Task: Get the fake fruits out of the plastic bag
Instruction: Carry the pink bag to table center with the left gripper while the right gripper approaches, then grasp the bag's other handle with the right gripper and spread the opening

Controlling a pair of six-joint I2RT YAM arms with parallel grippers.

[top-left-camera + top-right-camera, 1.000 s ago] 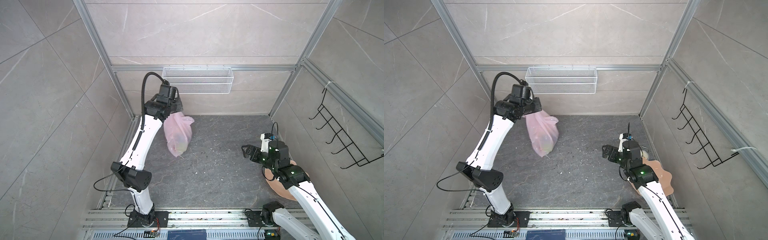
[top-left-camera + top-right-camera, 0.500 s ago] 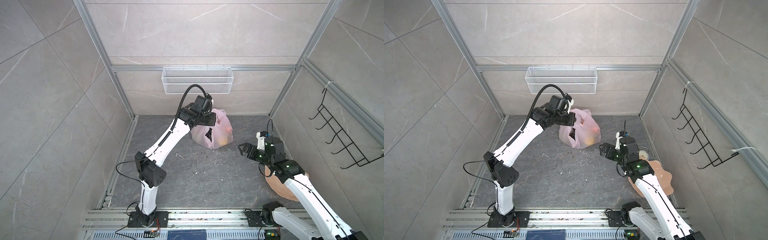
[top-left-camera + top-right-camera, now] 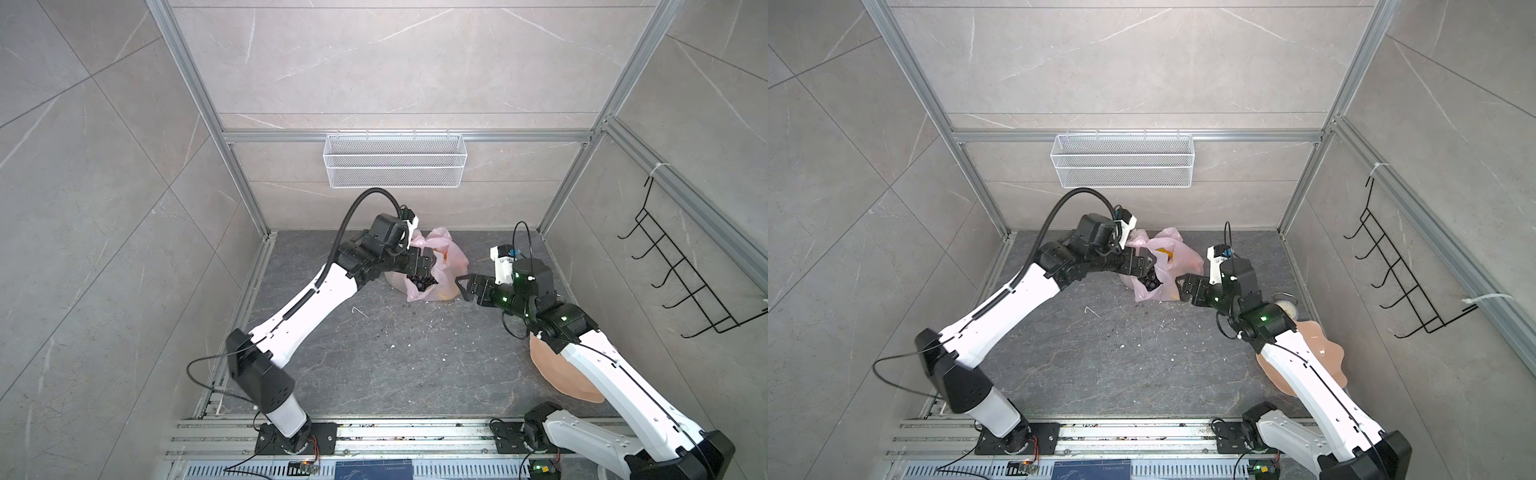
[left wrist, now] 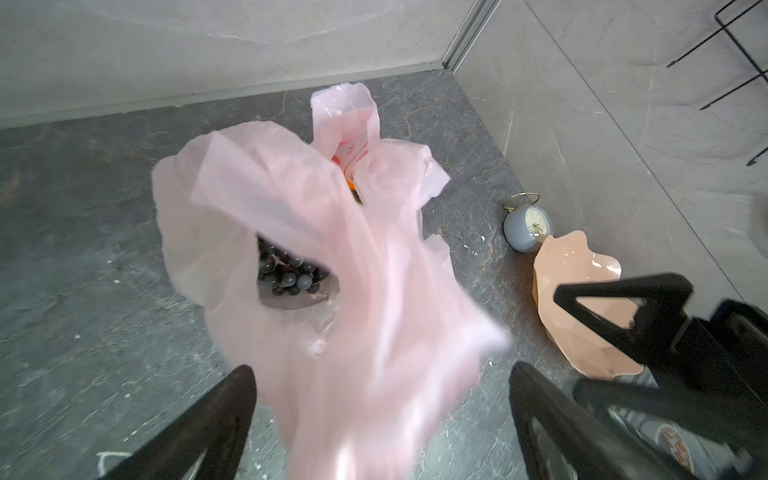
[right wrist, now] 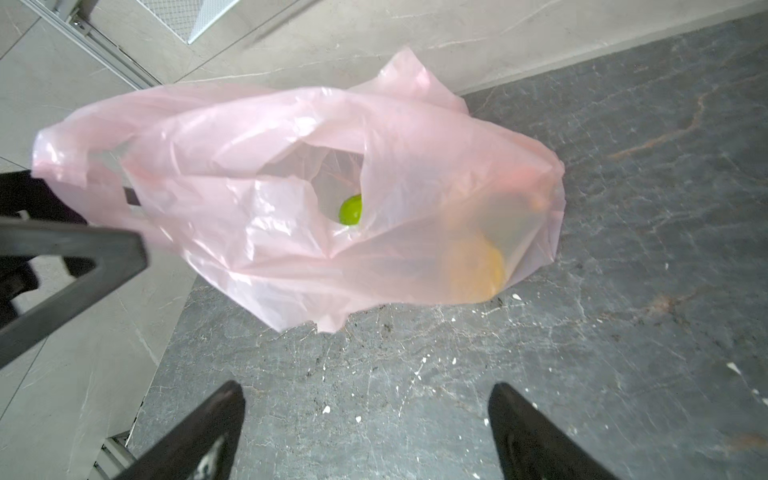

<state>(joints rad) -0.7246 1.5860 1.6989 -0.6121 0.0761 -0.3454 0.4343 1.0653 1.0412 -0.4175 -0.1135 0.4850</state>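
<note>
My right gripper slides outward next until its fingers straddle the bag's nearest edge [image 3: 462, 261]. That edge lies outward, and slumped folds narrow the bag's opening.
The pale-pink plastic bag [image 3: 446, 266] [image 3: 1183, 259] lies slumped on the dark floor near the back wall. My left gripper [image 3: 430, 266] [image 4: 380, 374] hangs over its left side, open, with a blurred loose fold of the bag [image 4: 324, 232] between the spread fingers and not pinched. A dark grape bunch [image 4: 286, 274] [image 3: 417, 284] shows through a gap in the bag. In the right wrist view a green fruit [image 5: 350, 210] sits in the bag's mouth, and an orange-yellow fruit [image 5: 478, 266] shows through the film. My right gripper [image 3: 461, 286] [image 5: 365, 390] is open just right of the bag, over bare floor.
A peach scalloped plate [image 3: 557, 382] [image 4: 573, 299] lies on the floor under the right arm, with a small grey alarm clock [image 4: 528, 226] beside it. A white wire basket [image 3: 395, 166] hangs on the back wall. A black hook rack [image 3: 685, 282] is on the right wall.
My left arm swung the bag from the rear left to the rear middle, set it on the floor and opened its jaws off it. My right gripper moved up to the bag.
</note>
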